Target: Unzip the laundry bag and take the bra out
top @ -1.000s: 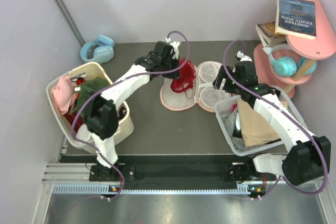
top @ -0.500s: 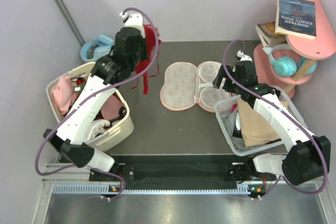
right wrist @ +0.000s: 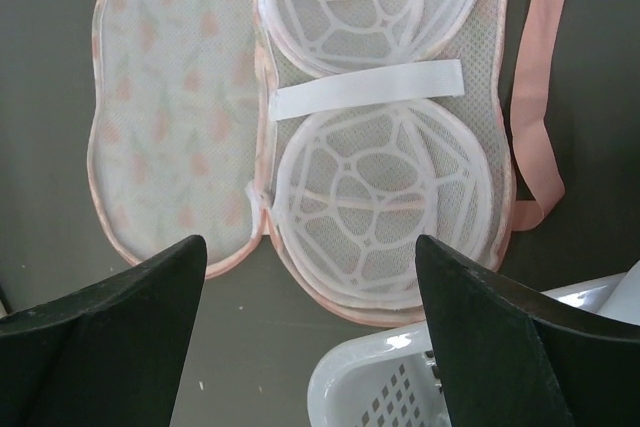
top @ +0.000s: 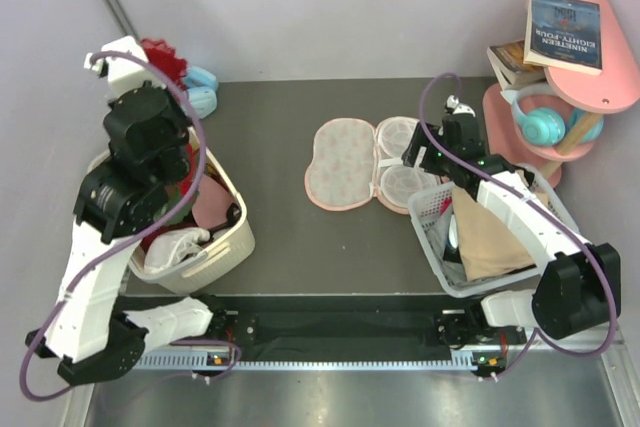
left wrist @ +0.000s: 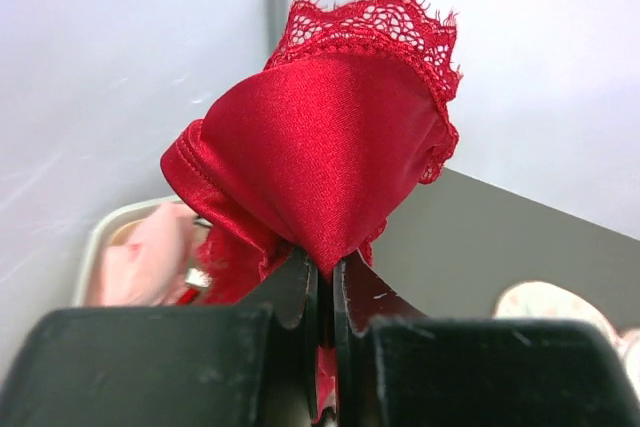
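Note:
The bra (top: 162, 55) is clear of the bag. My left gripper should next move back and down over the clothes in the cream basket (top: 225, 237) and release the fold.
The laundry bag (top: 365, 162) lies unzipped and spread flat mid-table, printed lid to the left, pale mesh cups to the right. No red fabric shows inside it (right wrist: 370, 167), and its pink loop strap (right wrist: 535, 97) trails to the right. The deep red bra (left wrist: 320, 147) hangs bunched in my left gripper (left wrist: 325, 272), which is shut on a fold of it. In the top view the bra (top: 162, 55) is held high at the back left, above the cream basket (top: 225, 237). My right gripper (right wrist: 308, 247) hovers open over the bag's near-right edge, holding nothing.
The cream basket holds pink and other clothes (left wrist: 140, 262). A white basket (top: 435, 232) with beige cloth sits under my right arm, its rim (right wrist: 400, 387) close to the bag. Blue headphones (top: 203, 90) lie back left. A pink shelf (top: 580, 87) with books stands back right.
My left arm lifted the bra out of the open bag and swung it up and left to the back-left corner above the cream basket. The right arm barely moved.

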### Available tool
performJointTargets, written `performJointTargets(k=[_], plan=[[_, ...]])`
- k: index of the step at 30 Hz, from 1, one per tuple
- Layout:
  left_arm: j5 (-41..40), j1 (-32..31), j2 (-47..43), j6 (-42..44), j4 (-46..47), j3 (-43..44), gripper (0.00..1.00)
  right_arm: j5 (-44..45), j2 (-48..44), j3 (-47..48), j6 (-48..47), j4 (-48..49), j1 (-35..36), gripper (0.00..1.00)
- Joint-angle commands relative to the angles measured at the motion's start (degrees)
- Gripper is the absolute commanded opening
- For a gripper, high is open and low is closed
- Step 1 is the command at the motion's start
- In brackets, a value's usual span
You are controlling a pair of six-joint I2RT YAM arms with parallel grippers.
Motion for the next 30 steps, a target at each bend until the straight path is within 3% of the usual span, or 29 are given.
performJointTargets(k=[1, 4, 8, 13, 20, 22, 23, 26, 30], plan=[[-7.8, 0.0, -4.2, -0.2, -1.8, -4.9, 0.00, -0.6, 0.5, 4.0, 0.9, 3.2, -0.5, 0.84], [-6.6, 0.0, -7.8, -5.5, -2.8, -11.9, 0.00, -1.2, 1.0, 4.3, 1.4, 3.5, -0.4, 0.84], [-5.2, 0.0, -10.0, -11.1, -6.8, -14.9, 0.03, -1.4, 1.0, 4.4, 1.4, 3.5, -0.3, 0.84], [-5.2, 0.0, -10.6, -13.6, -9.1, -16.6, 0.29, -1.5, 1.1, 4.4, 1.3, 3.1, -0.3, 0.84], [-5.2, 0.0, -13.7, -18.5, -12.0, -18.0, 0.38, -1.4, 0.6, 4.0, 1.3, 2.9, -0.1, 0.84], [-4.7, 0.0, -14.2, -20.0, -13.4, -18.5, 0.49, -1.4, 0.6, 3.9, 1.3, 2.9, -0.1, 0.84], [-4.5, 0.0, -14.5, -20.4, -13.7, -18.6, 0.65, -1.4, 0.6, 3.9, 1.3, 3.0, -0.1, 0.84], [-4.0, 0.1, -15.0, -22.3, -15.3, -18.7, 0.83, -1.7, 1.0, 4.2, 1.3, 3.1, 0.1, 0.84], [-5.2, 0.1, -16.1, -23.2, -15.9, -18.7, 0.97, -1.8, 1.0, 4.3, 1.2, 2.9, 0.0, 0.84]])
